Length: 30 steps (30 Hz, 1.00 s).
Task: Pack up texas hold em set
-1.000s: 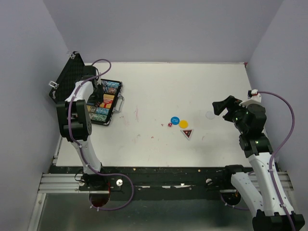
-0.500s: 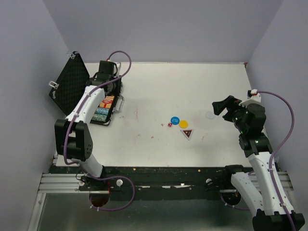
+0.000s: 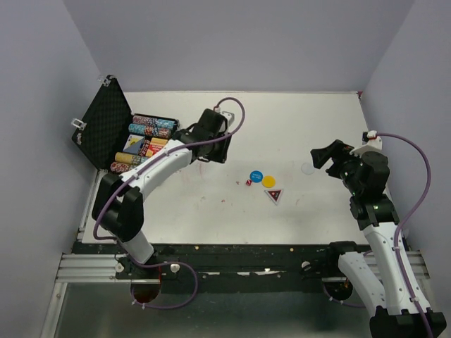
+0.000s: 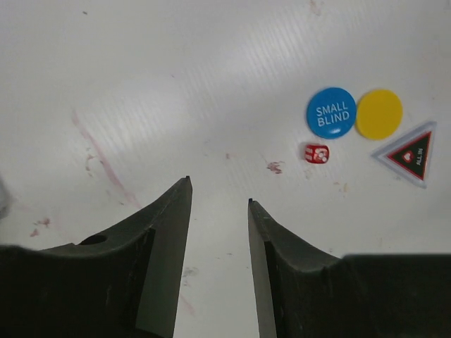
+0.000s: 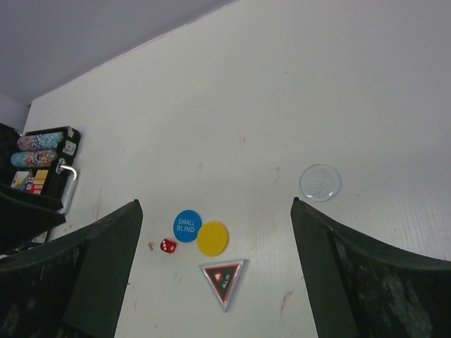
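Observation:
I will next move my left gripper down and to the right in the top view, around the red die [image 3: 249, 183] [image 4: 316, 153], because it lies below the open fingers on that side.
The black case [image 3: 121, 156] lies open at the far left, its foam lid [image 3: 104, 121] propped up and rows of multicoloured chips [image 3: 151, 127] inside. A blue "small blind" disc [image 3: 256, 176], a yellow disc [image 3: 269, 181], a red die [image 3: 249, 183] and a dark triangular token [image 3: 273, 195] lie mid-table. A clear white disc [image 3: 308, 168] lies right of them. My left gripper [image 3: 224, 149] is open and empty, between the case and the discs. In the left wrist view [image 4: 218, 190] the blue disc [image 4: 330, 113] and die [image 4: 316, 153] lie ahead to the right. My right gripper [image 3: 323, 155] is wide open and empty [image 5: 215, 203], just right of the clear disc [image 5: 320, 182].
Grey walls close in the table on the left, back and right. Pink smears mark the white table top [image 3: 201, 167]. A metal rail [image 3: 232, 264] with both arm bases runs along the near edge.
My left arm has swung away from the case, rightwards towards the middle of the table, uncovering the chips. The right arm has not moved.

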Motion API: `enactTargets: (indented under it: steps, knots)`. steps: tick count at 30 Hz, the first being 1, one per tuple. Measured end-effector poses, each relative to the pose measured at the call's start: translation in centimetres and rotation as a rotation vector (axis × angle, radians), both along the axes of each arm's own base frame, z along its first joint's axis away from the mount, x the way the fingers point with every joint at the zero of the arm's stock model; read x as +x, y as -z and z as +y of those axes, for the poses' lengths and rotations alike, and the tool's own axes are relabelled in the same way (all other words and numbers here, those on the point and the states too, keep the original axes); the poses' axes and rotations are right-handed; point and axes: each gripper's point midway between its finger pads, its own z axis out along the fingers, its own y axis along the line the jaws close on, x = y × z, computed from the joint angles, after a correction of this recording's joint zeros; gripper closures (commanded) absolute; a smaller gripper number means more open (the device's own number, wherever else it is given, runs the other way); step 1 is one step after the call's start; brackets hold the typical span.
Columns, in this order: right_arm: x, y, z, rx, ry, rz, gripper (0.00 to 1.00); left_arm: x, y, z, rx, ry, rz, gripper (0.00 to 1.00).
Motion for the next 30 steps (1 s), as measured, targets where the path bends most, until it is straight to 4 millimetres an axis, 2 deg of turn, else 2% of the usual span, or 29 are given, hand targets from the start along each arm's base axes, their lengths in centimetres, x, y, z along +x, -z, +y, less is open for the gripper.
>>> enactTargets:
  steps: [7,13,17,20,30]
  knots:
    - [0.0,0.0,0.0,0.0,0.0,0.0,0.06,-4.8,4.5,-6.4,-0.006,0.085,0.117,0.51]
    - [0.0,0.0,0.0,0.0,0.0,0.0,0.05,-7.1,7.7,-9.6,-0.001,0.108,0.185,0.51]
    - [0.0,0.0,0.0,0.001,-0.002,0.0,0.05,-7.8,9.3,-10.6,0.013,0.111,0.218,0.51]
    - [0.0,0.0,0.0,0.001,-0.002,0.0,0.05,-7.6,10.1,-11.3,0.026,0.108,0.224,0.51]
    - [0.0,0.0,0.0,0.001,-0.002,0.0,0.05,-5.8,10.7,-11.5,0.07,0.064,0.186,0.51]
